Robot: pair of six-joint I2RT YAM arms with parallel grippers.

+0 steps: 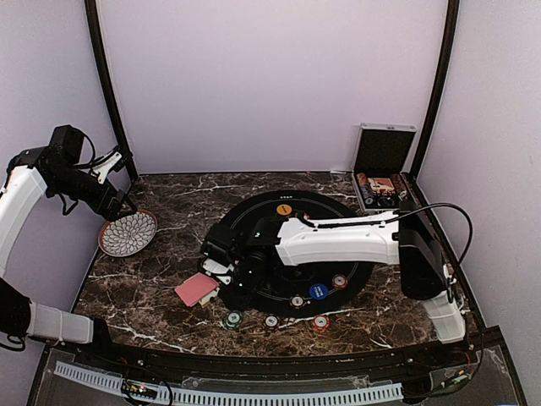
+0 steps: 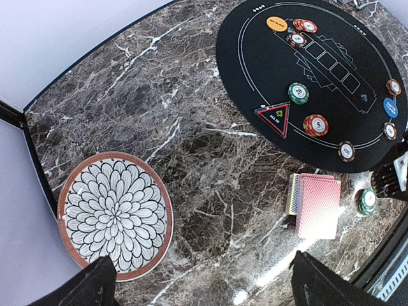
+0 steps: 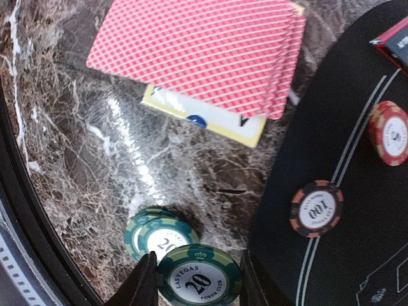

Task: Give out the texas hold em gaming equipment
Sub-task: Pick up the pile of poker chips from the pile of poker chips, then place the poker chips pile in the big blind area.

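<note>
The robot's right gripper needs to carry the green chip outward across the mat first, then lower it, to release it on the bare felt beyond the red chips (image 1: 319,209).
In the right wrist view my right gripper (image 3: 199,277) is shut on a green "20" poker chip (image 3: 201,274), held just above the marble. A small stack of green chips (image 3: 156,231) lies on the table right behind it. The red-backed playing cards (image 3: 197,51) lie fanned beyond, over a yellow-edged card box. From above, the right gripper (image 1: 221,269) sits at the black mat's left edge, beside the cards (image 1: 196,289). More chips ring the mat's near edge (image 1: 318,291). My left gripper (image 1: 121,199) hangs open and empty above the patterned plate (image 2: 115,213).
The black oval poker mat (image 1: 254,222) carries an orange disc (image 1: 284,209), a triangular "all in" marker (image 2: 274,116) and several chips (image 2: 315,125). The silver case (image 1: 382,173) stands open at the back right. A black rail runs along the table's near edge (image 1: 254,359).
</note>
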